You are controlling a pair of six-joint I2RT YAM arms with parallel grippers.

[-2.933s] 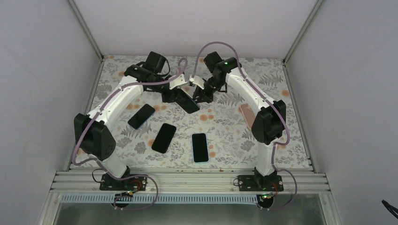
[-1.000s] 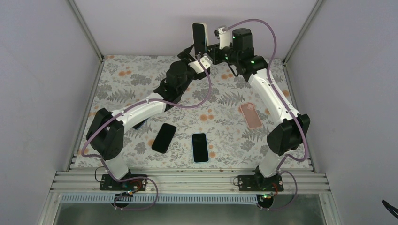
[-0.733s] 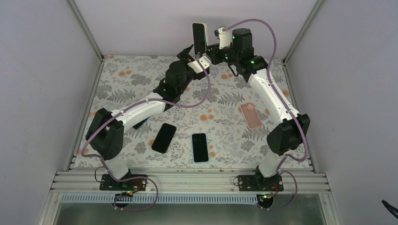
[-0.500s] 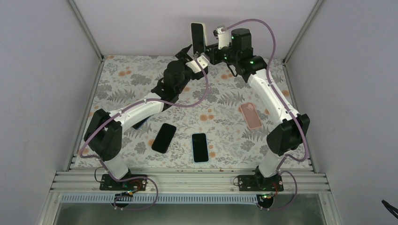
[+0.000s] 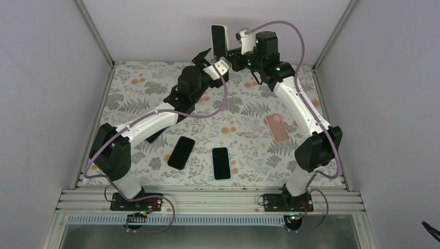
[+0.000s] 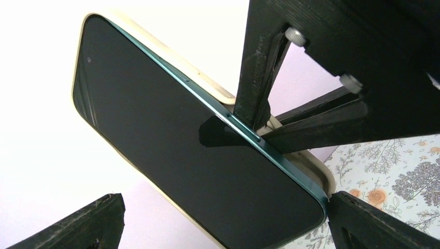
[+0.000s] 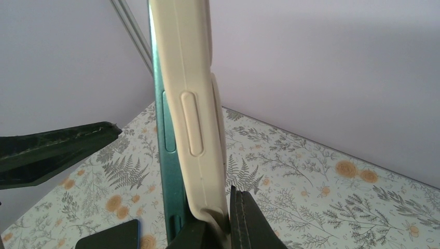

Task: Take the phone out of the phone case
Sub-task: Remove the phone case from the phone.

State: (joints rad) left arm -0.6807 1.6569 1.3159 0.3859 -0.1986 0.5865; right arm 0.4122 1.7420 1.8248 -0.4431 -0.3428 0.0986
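My right gripper moves down and back onto the open mat [image 5: 243, 123] beside the pink empty case next to release the cream case, since that spot lies clear.
The phone [image 5: 218, 40] in its cream case is held upright in the air at the back of the table. In the left wrist view its dark screen [image 6: 181, 150] fills the middle, with the cream case [image 6: 207, 85] along its upper edge. In the right wrist view the phone's teal side [image 7: 167, 135] stands a little proud of the case [image 7: 194, 104]. My right gripper [image 5: 228, 53] [image 7: 220, 228] is shut on the case's lower edge. My left gripper [image 5: 210, 56] [image 6: 223, 228] is open, its fingertips [image 6: 78, 223] either side of the phone's lower end, one against its corner.
Three dark phones lie on the floral mat: one [image 5: 181, 152] at centre left, one with a blue rim [image 5: 220, 162] at centre, one [image 5: 154, 136] partly under the left arm. A pink empty case [image 5: 276, 128] lies at the right. Walls enclose the back and sides.
Both arms have lifted the phone from low over the mat to high at the back. Over the last second the left gripper has drawn slightly left; the right arm holds still.
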